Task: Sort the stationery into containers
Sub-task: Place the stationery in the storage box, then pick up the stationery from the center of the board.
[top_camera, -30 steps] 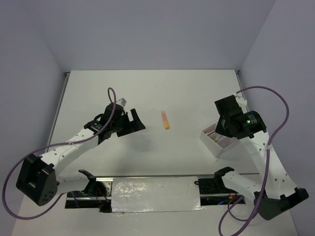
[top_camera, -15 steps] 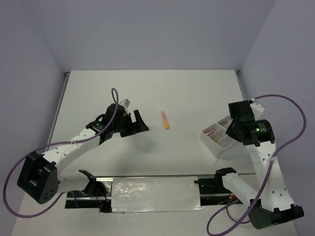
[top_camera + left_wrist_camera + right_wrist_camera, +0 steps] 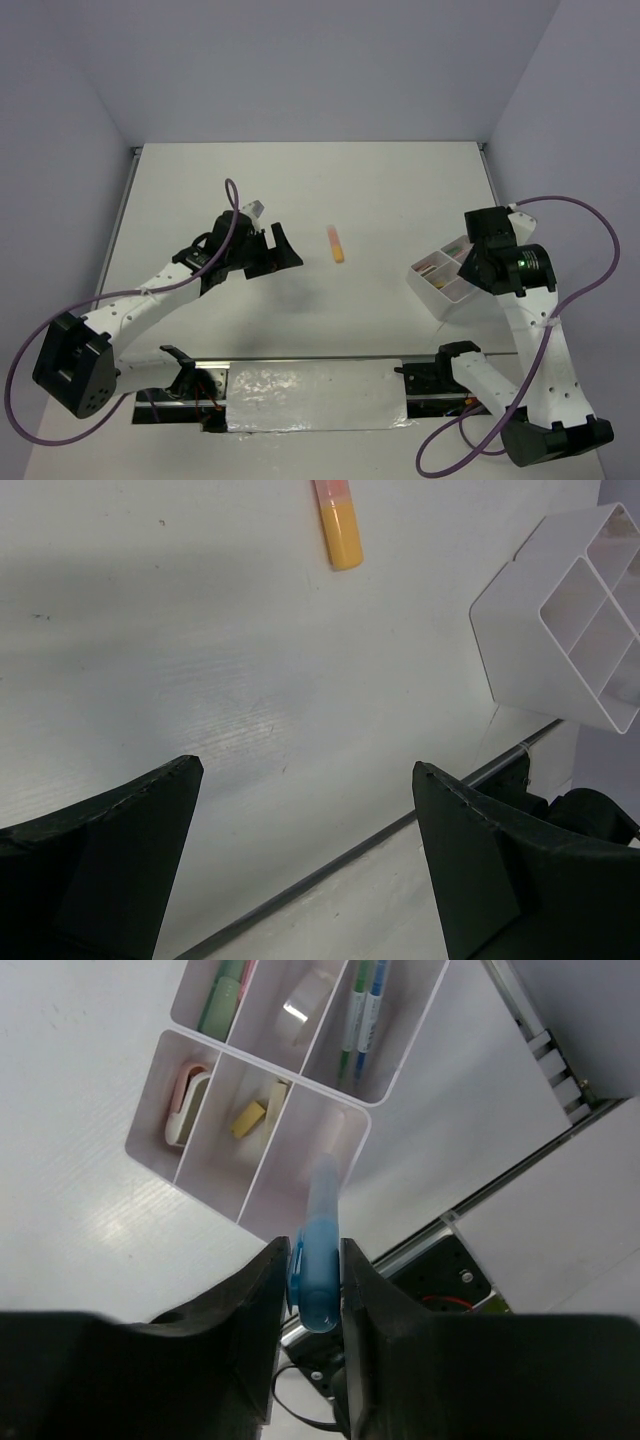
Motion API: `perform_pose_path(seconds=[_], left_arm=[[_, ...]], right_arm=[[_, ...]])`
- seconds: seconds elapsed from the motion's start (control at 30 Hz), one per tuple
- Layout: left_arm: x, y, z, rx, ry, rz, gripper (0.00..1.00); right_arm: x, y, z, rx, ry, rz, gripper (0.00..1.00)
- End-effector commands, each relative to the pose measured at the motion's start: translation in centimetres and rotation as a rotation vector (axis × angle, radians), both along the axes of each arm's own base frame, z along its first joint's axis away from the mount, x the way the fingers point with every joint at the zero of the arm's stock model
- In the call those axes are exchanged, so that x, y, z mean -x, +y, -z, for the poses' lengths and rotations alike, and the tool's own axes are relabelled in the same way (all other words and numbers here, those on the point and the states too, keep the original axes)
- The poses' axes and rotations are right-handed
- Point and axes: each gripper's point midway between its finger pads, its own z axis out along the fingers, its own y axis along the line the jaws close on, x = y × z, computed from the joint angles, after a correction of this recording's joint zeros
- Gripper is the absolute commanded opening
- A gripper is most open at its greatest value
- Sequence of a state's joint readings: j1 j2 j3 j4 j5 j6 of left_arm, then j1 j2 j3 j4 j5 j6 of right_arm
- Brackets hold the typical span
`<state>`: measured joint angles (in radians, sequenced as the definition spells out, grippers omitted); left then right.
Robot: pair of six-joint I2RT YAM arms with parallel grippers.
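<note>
The robot's left gripper needs to move outward and to the right in the top view, then down over the marker's pink half, because it lies beyond the open fingers.
A blue marker stands clamped between my right gripper's fingers, tip pointing down over the near corner compartment of the white tray. Other compartments hold green and pink markers, a tape ring, pens and small erasers. In the top view the right gripper hangs at the tray's right side. An orange-and-pink marker lies alone mid-table, also at the top of the left wrist view. My left gripper hovers open just left of it, jaws wide and empty.
The table's near edge has a dark rail and a foil-covered bar between the arm bases. Purple cables loop off both arms. Walls close in the table at the back and sides.
The right arm moved slightly right and toward the near edge, still gripping the blue marker. The left gripper edged slightly right toward the orange marker.
</note>
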<state>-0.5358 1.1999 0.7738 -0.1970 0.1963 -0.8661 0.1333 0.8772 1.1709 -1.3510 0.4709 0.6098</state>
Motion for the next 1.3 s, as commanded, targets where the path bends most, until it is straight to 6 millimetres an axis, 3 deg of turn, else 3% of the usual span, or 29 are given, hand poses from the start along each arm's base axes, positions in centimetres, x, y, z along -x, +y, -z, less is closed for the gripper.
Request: perform_pose_path(seconds=[0.0, 0.17, 0.27, 0.37, 0.5, 0.57, 0.6, 0.63, 0.67, 0.7, 0.73, 0.77, 0.8, 0.83, 0.9, 0.97, 1.0, 1.07, 1.13, 1.17, 1.2, 1.27], left_arm=[[-0.3, -0.4, -1.5, 0.024, -0.056, 0.018, 0.99], [-0.5, -0.3, -0.7, -0.004, -0.037, 0.01, 0.99], [-1.0, 0.0, -0.1, -0.03, -0.033, -0.01, 0.99], [-1.6, 0.3, 0.5, -0.06, -0.028, -0.035, 0.99], [-3.1, 0.3, 0.8, -0.093, -0.03, -0.08, 0.99], [-3.8, -0.3, 1.4, -0.119, -0.019, -0.092, 0.99], [-4.9, -1.0, 0.3, -0.119, -0.046, -0.102, 0.98], [-4.9, -1.7, 1.6, -0.159, -0.013, -0.1, 0.98], [-6.0, -2.7, 0.3, -0.158, -0.036, -0.108, 0.98], [-6.4, -3.3, 0.2, -0.175, -0.037, -0.112, 0.98], [-6.5, -3.5, 1.8, -0.239, -0.002, -0.13, 0.98], [-7.0, -4.0, 1.7, -0.252, -0.006, -0.14, 0.98], [-8.1, -4.9, 0.5, -0.242, -0.03, -0.156, 0.97], [-8.5, -5.1, 1.7, -0.289, -0.016, -0.183, 0.97], [-10.7, -6.2, 1.9, -0.329, -0.033, -0.222, 0.94], [-11.6, -5.7, 2.9, -0.435, -0.007, -0.253, 0.91], [-13.4, -6.9, 3.2, -0.457, -0.013, -0.259, 0.89], [-14.1, -6.9, 4.2, -0.541, 0.008, -0.269, 0.88], [-15.7, -8.2, 4.8, -0.565, 0.003, -0.282, 0.86], [-16.5, -8.8, 4.2, -0.556, -0.014, -0.294, 0.86], [-16.5, -9.0, 5.2, -0.573, -0.001, -0.292, 0.86], [-17.2, -9.4, 4.9, -0.574, -0.023, -0.306, 0.84]], right_arm=[[2.1, -0.6, 0.5, 0.025, 0.085, 0.006, 0.49], [1.8, -0.5, 0.4, 0.026, 0.087, -0.009, 0.63], [1.0, -0.2, -0.1, 0.019, 0.077, -0.035, 0.65], [-0.1, 0.2, -1.6, 0.014, 0.026, -0.077, 0.67], [-2.6, 2.2, -5.4, -0.046, -0.122, -0.199, 0.69], [-3.5, 3.2, -6.3, -0.062, -0.144, -0.262, 0.7], [-4.1, 3.6, -7.2, -0.064, -0.176, -0.282, 0.7], [-4.4, 3.9, -7.5, -0.06, -0.181, -0.309, 0.71], [-5.0, 4.5, -8.1, -0.066, -0.199, -0.339, 0.71], [-5.4, 4.8, -8.4, -0.068, -0.209, -0.356, 0.71], [-5.7, 5.0, -8.7, -0.062, -0.219, -0.381, 0.71], [-5.9, 5.6, -8.8, -0.072, -0.225, -0.412, 0.71], [-6.3, 6.0, -9.6, -0.075, -0.259, -0.435, 0.72], [-6.5, 6.3, -9.9, -0.073, -0.276, -0.46, 0.72], [-6.8, 7.5, -10.6, -0.105, -0.319, -0.52, 0.72], [-6.9, 8.3, -10.8, -0.119, -0.349, -0.565, 0.72], [-6.8, 8.8, -10.7, -0.135, -0.356, -0.592, 0.73], [-6.7, 9.0, -10.1, -0.129, -0.362, -0.618, 0.73], [-6.4, 9.1, -9.7, -0.123, -0.365, -0.644, 0.73], [-6.4, 9.1, -9.0, -0.118, -0.349, -0.648, 0.73], [-6.3, 9.0, -8.8, -0.108, -0.345, -0.653, 0.73], [-6.2, 9.2, -8.8, -0.11, -0.365, -0.663, 0.74]])
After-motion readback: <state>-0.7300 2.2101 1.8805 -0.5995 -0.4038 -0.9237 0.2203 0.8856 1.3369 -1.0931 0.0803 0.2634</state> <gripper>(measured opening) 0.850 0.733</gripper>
